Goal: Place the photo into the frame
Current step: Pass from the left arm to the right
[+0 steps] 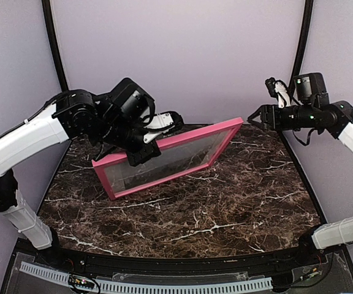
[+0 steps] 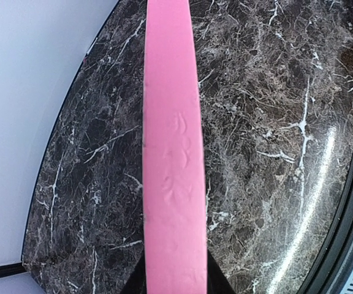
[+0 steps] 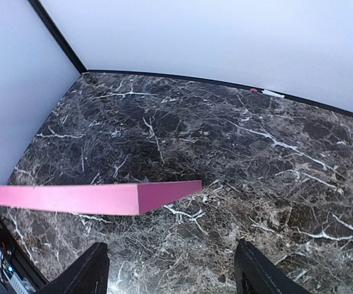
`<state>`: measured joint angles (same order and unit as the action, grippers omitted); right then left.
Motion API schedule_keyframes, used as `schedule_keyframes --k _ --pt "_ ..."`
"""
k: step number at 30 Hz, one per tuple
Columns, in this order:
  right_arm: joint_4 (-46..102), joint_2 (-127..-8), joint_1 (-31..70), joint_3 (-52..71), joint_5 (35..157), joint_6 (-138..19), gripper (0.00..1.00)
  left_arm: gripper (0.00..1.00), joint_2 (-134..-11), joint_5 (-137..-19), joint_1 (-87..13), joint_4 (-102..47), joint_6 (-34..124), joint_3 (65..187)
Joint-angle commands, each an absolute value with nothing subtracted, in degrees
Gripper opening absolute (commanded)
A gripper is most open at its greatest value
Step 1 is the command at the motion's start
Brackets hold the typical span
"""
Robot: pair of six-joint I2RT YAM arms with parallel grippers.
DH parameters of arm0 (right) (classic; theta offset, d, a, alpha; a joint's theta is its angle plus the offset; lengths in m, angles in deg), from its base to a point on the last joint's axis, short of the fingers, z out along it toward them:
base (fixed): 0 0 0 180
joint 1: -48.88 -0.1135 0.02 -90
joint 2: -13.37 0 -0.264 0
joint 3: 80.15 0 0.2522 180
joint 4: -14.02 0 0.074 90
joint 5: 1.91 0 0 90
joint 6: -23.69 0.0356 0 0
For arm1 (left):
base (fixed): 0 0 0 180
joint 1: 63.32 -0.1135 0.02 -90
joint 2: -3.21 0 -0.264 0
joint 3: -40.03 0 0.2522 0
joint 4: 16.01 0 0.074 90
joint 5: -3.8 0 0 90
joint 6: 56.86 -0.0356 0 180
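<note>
My right gripper is still empty near the frame's right end, so I need to draw the far rail back and to the left in the top view, and release it only once my right gripper holds the frame.
The pink frame (image 1: 164, 180) is tilted up over the dark marble table (image 1: 195, 245), its near long rail low and its far rail raised. My left gripper (image 1: 144, 150) is shut on the far rail near its left end. In the left wrist view the rail (image 2: 170, 153) runs straight up from between my black fingers (image 2: 216, 283). My right gripper (image 1: 254, 116) is open and empty in the air, just beyond the frame's right corner (image 3: 164, 193); its fingers (image 3: 91, 269) stand wide apart. The photo is not in view.
Pale walls with black corner posts (image 1: 54, 43) close in the table at the back and sides. A small white and pink mark (image 3: 268, 93) lies at the foot of the back wall. A slotted white strip (image 1: 164, 286) runs along the near edge.
</note>
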<state>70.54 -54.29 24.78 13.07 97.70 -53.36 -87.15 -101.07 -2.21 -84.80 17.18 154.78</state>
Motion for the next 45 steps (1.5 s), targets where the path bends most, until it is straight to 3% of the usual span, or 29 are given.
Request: schedule_keyframes --k 1,9,23,31,35,45 --pt "60.87 -51.01 25.05 7.83 105.97 -57.24 0.73 0.00 -80.02 -94.16 -5.25 -84.29 15.59 158.16" --pt "48.50 -47.83 24.72 -1.37 117.25 -62.02 0.81 0.00 -75.36 -84.51 -9.03 -83.94 14.39 155.47" --pt "45.71 -52.35 22.30 1.13 127.88 -73.00 0.85 0.00 -72.63 -71.94 -12.61 -81.87 13.66 153.32" --pt "46.78 -53.66 19.35 0.25 131.42 -77.14 0.64 0.00 -74.20 -67.79 -14.59 -81.96 12.91 152.78" --pt "47.54 -54.43 18.83 0.28 131.81 -78.01 0.60 0.00 -75.15 -66.20 -15.08 -81.98 12.63 152.34" --pt "50.29 -55.23 18.82 0.36 132.87 -80.05 0.31 0.00 -75.79 -65.58 -16.30 -81.42 12.51 150.72"
